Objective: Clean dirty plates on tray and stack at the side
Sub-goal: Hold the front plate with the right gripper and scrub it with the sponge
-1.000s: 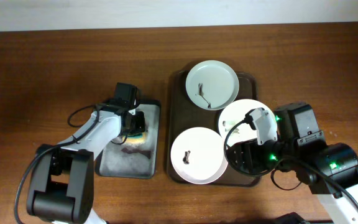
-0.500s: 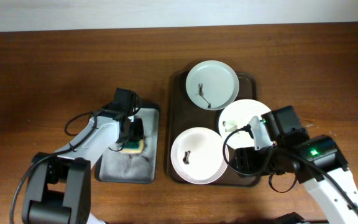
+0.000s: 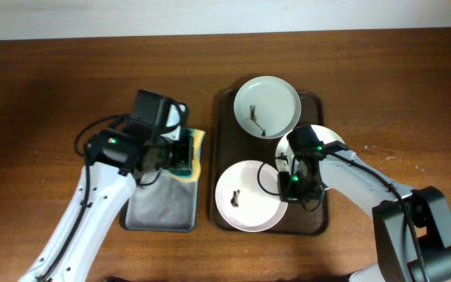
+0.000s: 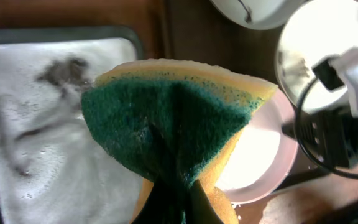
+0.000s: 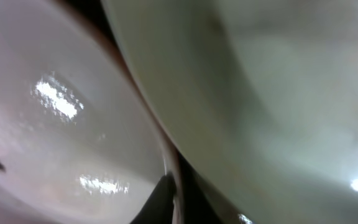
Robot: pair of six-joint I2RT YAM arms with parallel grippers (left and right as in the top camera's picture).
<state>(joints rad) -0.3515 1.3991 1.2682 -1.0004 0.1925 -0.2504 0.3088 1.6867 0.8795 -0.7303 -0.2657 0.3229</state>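
Note:
I should first wipe the dark speck off the front plate. Then I should put the sponge [image 4: 173, 124] back in the foamy grey tray [image 4: 61, 143] below my left gripper, by lowering it and letting go.
Three white plates lie on the dark brown tray [image 3: 225, 133]: a far one [image 3: 267, 106] with dark specks, a right one [image 3: 331, 145], and a front one [image 3: 245, 196] with a small speck. My right gripper [image 3: 290, 184] is shut on the front plate's right rim; the right wrist view shows that rim [image 5: 169, 168] pinched between the fingers [image 5: 157, 202], with the right plate [image 5: 278, 93] beside it. My left gripper [image 3: 180, 154] is shut on a folded green and yellow sponge [image 4: 173, 124], held above the grey tray's right edge.
The grey metal tray [image 3: 159, 207], left of the brown tray, is wet, with a few suds [image 4: 30, 124]. Bare wooden table [image 3: 53, 94] surrounds both trays. A wall edge runs along the table's far side.
My left gripper has lifted the sponge off the grey tray and carried it right. My right gripper has come down from above the plates and shut on the front plate's rim.

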